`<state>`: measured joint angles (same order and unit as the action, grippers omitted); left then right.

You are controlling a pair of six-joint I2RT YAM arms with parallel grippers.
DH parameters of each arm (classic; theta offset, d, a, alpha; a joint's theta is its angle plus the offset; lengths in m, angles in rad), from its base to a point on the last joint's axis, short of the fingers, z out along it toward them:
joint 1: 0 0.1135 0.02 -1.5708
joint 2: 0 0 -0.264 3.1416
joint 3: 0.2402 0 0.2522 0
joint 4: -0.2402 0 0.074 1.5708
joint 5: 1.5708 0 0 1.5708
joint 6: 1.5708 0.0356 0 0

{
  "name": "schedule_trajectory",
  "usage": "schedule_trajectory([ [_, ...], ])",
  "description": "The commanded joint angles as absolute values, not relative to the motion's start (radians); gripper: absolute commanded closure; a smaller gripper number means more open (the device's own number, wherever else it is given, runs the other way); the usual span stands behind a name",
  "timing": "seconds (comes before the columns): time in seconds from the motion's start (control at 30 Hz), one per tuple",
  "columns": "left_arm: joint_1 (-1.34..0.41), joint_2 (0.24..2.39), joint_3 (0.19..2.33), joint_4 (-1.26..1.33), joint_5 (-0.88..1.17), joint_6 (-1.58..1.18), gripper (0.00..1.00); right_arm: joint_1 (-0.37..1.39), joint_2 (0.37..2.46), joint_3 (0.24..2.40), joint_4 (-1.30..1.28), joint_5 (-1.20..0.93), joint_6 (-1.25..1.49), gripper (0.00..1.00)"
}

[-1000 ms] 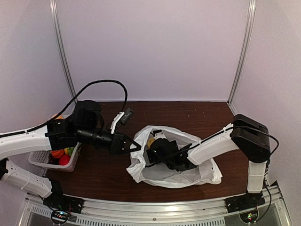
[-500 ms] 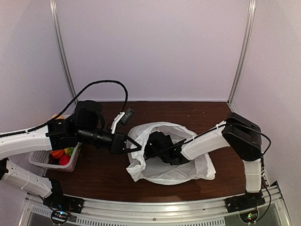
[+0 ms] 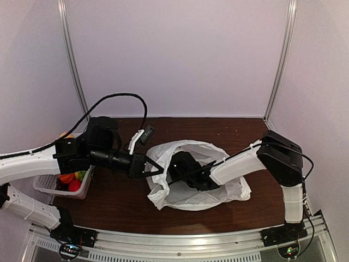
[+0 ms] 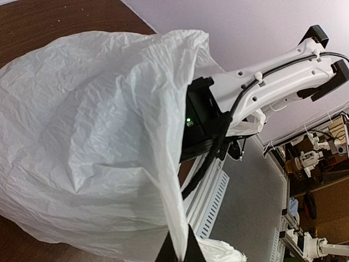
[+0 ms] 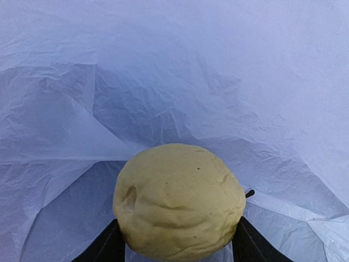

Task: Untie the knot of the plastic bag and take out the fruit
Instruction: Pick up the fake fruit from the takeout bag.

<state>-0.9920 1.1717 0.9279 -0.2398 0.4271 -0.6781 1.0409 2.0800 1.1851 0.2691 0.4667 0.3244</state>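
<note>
I will next lift the yellow fruit up out of the bag point(image 3: 192, 197) with my right gripper and let go of it between my left gripper's fingers, because the basket stands by that arm.
The plastic bag point(image 3: 192, 197) lies open at mid table, white and crinkly. My left gripper point(image 3: 155, 169) is shut on the bag's rim on its left side and holds the mouth up; in the left wrist view the thin film point(image 4: 82, 136) runs down between the pinched fingertips point(image 4: 177, 254). My right arm point(image 3: 234, 166) reaches into the bag, and its fingers are hidden there in the top view. In the right wrist view a yellow, dented round fruit point(image 5: 177, 196) sits between the right gripper's point(image 5: 177, 248) two fingers, which touch it on both sides. The knot is out of view.
A white slatted basket point(image 3: 44, 186) with red, orange and green fruit stands at the left table edge, behind my left arm. A black cable point(image 3: 122, 97) loops above the left arm. The metal rail point(image 3: 180, 243) runs along the near edge.
My right gripper has pushed deeper into the bag and its jaws have narrowed onto the yellow fruit. The bag's mouth is open around the right wrist. The left gripper has held still.
</note>
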Motion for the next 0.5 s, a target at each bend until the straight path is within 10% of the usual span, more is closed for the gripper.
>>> schedule_trajectory([
  [0.0,-0.994,1.158,0.953,-0.237,0.376,-0.709,1.00,1.035,2.041,1.145,0.316,0.451,0.295,0.46],
  [0.47,-0.956,1.145,0.943,-0.219,0.299,-0.791,1.00,1.099,1.811,0.926,0.345,0.401,0.271,0.52],
])
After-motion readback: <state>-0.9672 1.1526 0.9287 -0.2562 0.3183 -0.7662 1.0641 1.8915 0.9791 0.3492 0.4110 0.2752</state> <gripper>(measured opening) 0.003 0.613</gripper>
